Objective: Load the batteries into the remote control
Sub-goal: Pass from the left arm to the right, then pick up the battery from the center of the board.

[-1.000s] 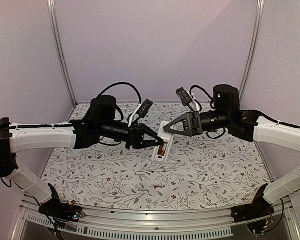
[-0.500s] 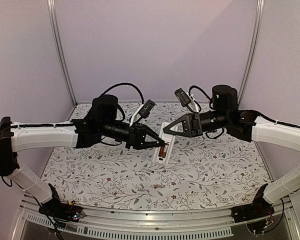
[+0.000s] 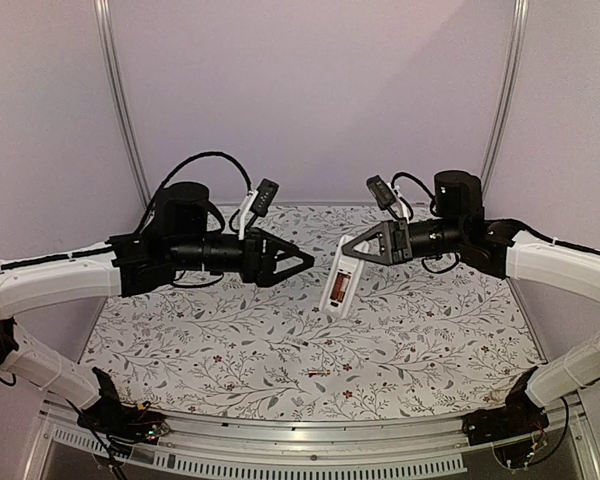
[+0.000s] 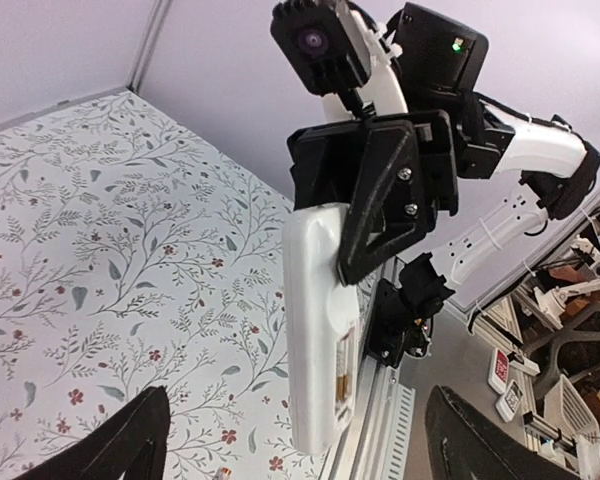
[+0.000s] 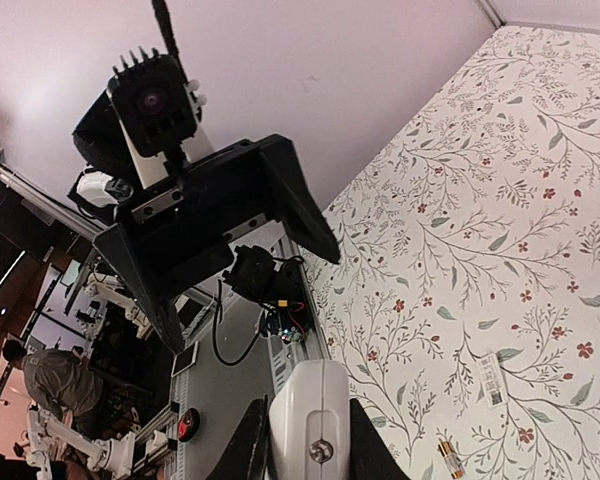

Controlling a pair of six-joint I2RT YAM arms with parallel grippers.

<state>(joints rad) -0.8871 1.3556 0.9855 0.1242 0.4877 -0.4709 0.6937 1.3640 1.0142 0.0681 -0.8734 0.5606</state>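
The remote control's open hollow holds only one battery. My left gripper moves down and back toward the front bar next, fingers tilting downward, onto the loose battery (image 3: 319, 373).
The white remote control (image 3: 341, 281) hangs tilted above the cloth, its upper end pinched in my shut right gripper (image 3: 351, 251). Its plain back with the open recess faces the front, and one reddish-gold battery (image 4: 342, 375) lies inside. The right wrist view shows the remote control (image 5: 315, 415) end-on between my two fingers (image 5: 248, 445). My left gripper (image 3: 298, 262) stands open and empty, a short way left of the remote. In its wrist view the remote control (image 4: 315, 330) sits clear between its spread fingertips (image 4: 140, 435). A second battery (image 3: 315, 373) lies on the cloth near the front.
A small white printed label (image 5: 490, 378) lies on the flowered cloth close to the loose battery (image 5: 447, 455). The metal front rail (image 3: 300, 440) and both arm bases bound the near edge. Purple walls enclose the back and sides.
My left gripper has opened and drawn back to the left, leaving a battery in the recess. The right gripper kept the same hold on the remote and shifted it slightly right.
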